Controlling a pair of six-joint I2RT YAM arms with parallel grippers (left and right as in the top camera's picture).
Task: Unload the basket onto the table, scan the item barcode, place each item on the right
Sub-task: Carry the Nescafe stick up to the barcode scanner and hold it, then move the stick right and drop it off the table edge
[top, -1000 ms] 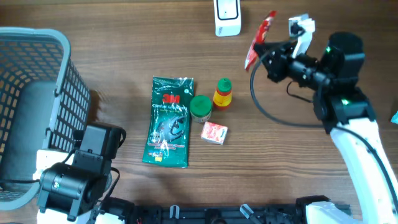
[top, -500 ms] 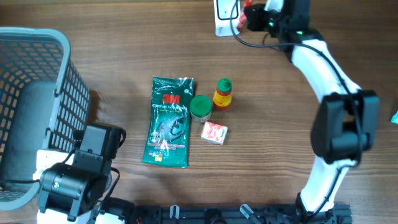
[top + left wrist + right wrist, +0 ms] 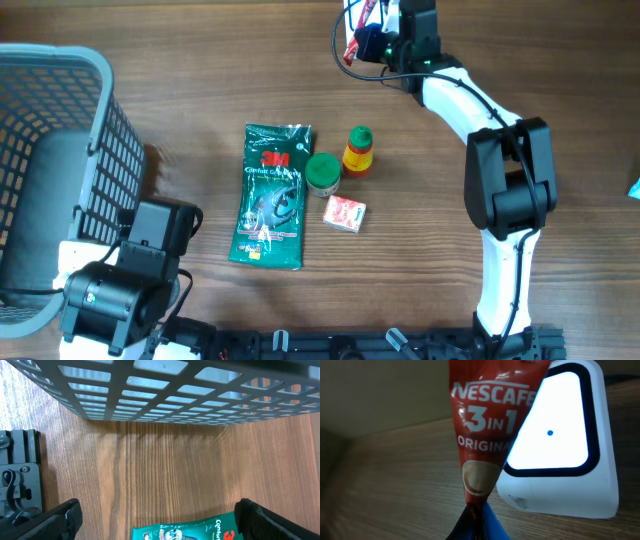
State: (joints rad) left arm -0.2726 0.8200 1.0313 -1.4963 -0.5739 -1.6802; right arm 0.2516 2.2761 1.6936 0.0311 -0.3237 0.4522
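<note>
My right gripper swings from the scanner next to release the sachet beside the teal item, since that's back and to its right in the overhead view.
My right gripper (image 3: 477, 527) is shut on the bottom end of a red Nescafe 3 in 1 sachet (image 3: 487, 435). The sachet stands upright just in front of the white scanner (image 3: 570, 475), covering the left edge of its lit window. From overhead, the right gripper (image 3: 378, 40) is at the table's far edge, with the sachet (image 3: 372, 8) against the scanner (image 3: 351, 47), which the arm mostly hides. No barcode shows on the sachet's visible face. My left gripper (image 3: 157, 520) is open and empty, high over the wood beside the basket.
A grey mesh basket (image 3: 60, 150) fills the left side and looms beside the left gripper (image 3: 165, 395). Mid-table lie a green 3M packet (image 3: 272, 195), a green-capped jar (image 3: 323, 172), a red-and-yellow bottle (image 3: 357, 150) and a small red-and-white box (image 3: 345, 213).
The right arm swung from the table's right side over to the scanner at the far edge, carrying the sachet to its window. The left arm has not moved.
</note>
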